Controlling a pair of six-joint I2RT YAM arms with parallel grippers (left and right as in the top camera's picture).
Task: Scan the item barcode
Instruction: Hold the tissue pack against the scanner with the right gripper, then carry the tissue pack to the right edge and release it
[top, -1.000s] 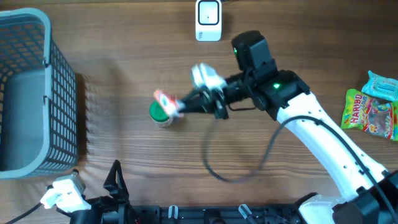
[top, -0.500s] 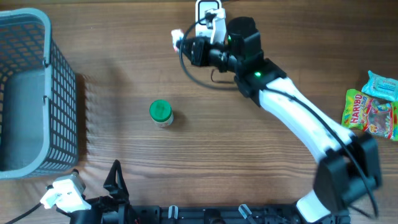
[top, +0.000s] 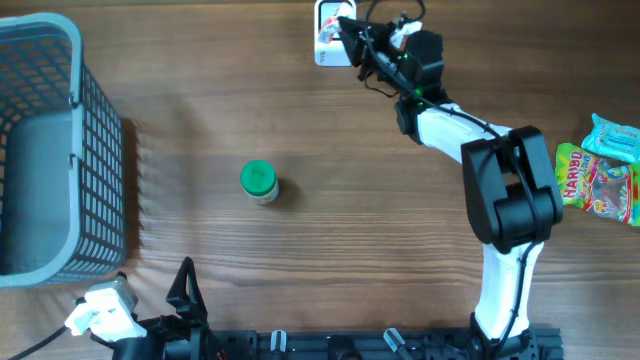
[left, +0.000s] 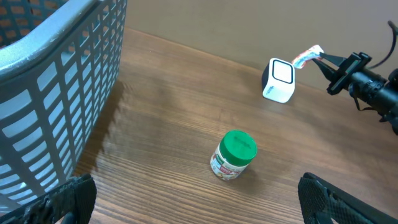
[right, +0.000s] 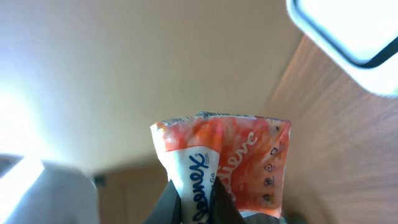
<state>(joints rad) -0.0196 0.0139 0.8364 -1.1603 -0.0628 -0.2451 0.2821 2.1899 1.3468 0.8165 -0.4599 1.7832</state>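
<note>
Next I should swing my right gripper right in the overhead view and down, releasing the pack clear of the scanner, as the light blue packet (top: 611, 138) lies that way.
My right gripper (right: 196, 194) is shut on an orange and white Kleenex tissue pack (right: 239, 158), pinched at its white end. In the overhead view that gripper (top: 346, 27) holds the pack (top: 322, 34) right over the white barcode scanner (top: 334, 44) at the table's far edge. The left wrist view shows the pack (left: 308, 55) just up and right of the scanner (left: 278, 80). The scanner's corner (right: 348, 31) fills the upper right of the right wrist view. My left gripper (left: 199, 205) stays open and raised at the near left, holding nothing.
A green-lidded jar (top: 259, 182) stands upright mid-table, also ahead of the left gripper (left: 235, 154). A grey mesh basket (top: 95, 150) occupies the left side. A Haribo bag (top: 595, 180) and a light blue packet (top: 612, 135) lie at the right edge.
The right arm has swung from beside the jar at mid-table up to the scanner, carrying the tissue pack. The jar and left arm have not moved.
</note>
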